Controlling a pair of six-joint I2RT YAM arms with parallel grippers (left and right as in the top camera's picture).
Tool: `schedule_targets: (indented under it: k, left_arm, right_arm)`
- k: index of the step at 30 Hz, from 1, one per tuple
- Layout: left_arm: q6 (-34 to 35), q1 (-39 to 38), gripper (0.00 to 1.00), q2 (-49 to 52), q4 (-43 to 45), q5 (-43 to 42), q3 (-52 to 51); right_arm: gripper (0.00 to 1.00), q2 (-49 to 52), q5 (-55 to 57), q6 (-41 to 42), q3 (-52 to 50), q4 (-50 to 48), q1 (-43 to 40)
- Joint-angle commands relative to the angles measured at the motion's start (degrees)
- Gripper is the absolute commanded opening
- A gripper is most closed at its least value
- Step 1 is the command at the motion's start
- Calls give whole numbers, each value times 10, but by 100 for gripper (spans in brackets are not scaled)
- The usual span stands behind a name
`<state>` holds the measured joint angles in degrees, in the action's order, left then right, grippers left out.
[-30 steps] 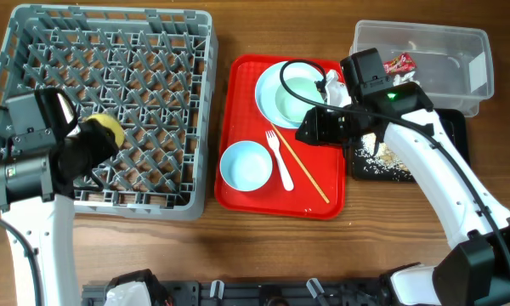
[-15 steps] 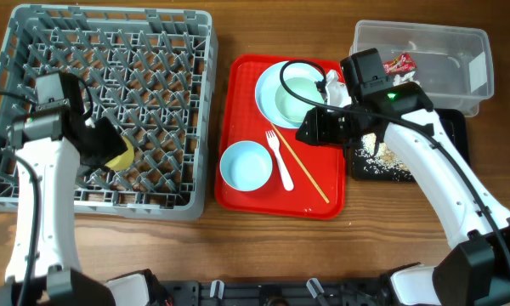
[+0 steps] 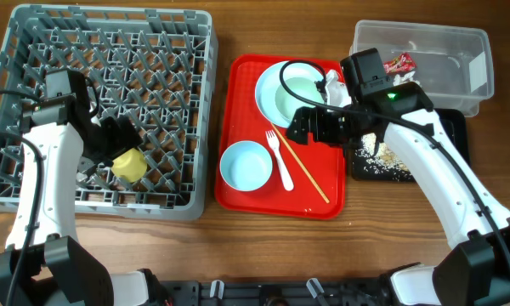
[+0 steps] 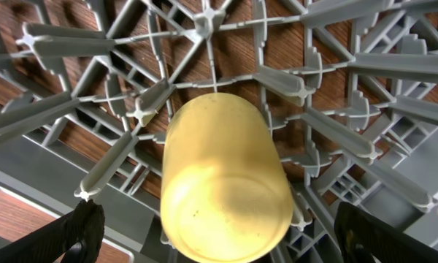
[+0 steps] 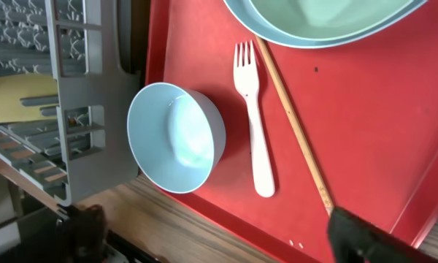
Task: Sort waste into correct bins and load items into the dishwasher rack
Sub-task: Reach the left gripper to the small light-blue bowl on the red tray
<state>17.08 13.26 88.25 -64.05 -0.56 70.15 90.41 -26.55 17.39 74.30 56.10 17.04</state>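
Note:
The left gripper rises from the rack point(image 3: 110, 13) next, as the cup lies racked. It then crosses to the tray and lowers onto the pale blue bowl's rim by the fork point(image 3: 269, 168).
The small yellow cup point(image 3: 129, 164) stands upside down among the pegs of the grey dishwasher rack point(image 3: 110, 13). My left gripper point(image 3: 115, 144) hangs just over it, open. In the left wrist view the cup point(image 4: 223, 183) sits between the spread fingers point(image 4: 77, 234) and touches neither. My right gripper point(image 3: 299, 127) stands open and empty above the red tray. Below it lie the pale blue bowl point(image 5: 177, 135), white fork point(image 5: 254, 124) and chopstick point(image 5: 296, 131). The green bowl point(image 3: 299, 93) rests on the pale blue plate point(image 3: 268, 85). A white tissue point(image 3: 332, 85) shows beside the plate.
The red serving tray point(image 3: 323, 204) sits between the rack and the bins. At the back right a clear tub point(image 3: 433, 42) holds a red wrapper point(image 3: 399, 62). A black tray point(image 3: 455, 127) in front of it carries rice scraps point(image 3: 382, 157), partly under my right arm.
Both grippers have opened. The left one carried the yellow cup further into the rack and let it go; the cup now rests on the pegs. The right arm stayed in place.

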Motion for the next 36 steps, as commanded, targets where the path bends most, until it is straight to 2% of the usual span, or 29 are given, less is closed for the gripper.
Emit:
schedule_targets:
  k: [1,5,9,11,14,16,21,25,29,33,36]
  left_arm:
    - [1,0,100,-14,2,-53,34]
    - [1,-30,100,-49,22,-113,60]
    - [1,-104,100,-76,42,-129,60]
    - [2,-147,100,-76,43,-129,60]
    - [1,-236,100,-68,47,-129,59]
    - [1,-279,100,-62,56,-130,59]
    - [1,-387,100,-33,104,-129,59]
    - [1,-443,96,0,139,-121,59]
    - [2,-490,89,49,147,-70,59]
    - [2,-516,85,105,152,-64,59]
    - [2,-531,76,149,157,-64,59]
  right_arm:
    - [100,-4,-4,-7,14,-7,0]
    - [100,-4,-4,-7,14,-8,0]
    - [100,-4,25,2,14,-4,0]
    - [100,-4,68,40,14,9,0]
    - [100,-4,195,158,14,57,-1]
    - [100,-4,214,171,14,68,-5]
    - [100,-12,215,162,14,83,-31]
    - [100,-23,219,154,14,100,-59]
    - [100,-34,219,126,14,109,-81]
    - [100,-37,221,122,14,111,-85]
    - [100,-37,221,123,14,111,-85]
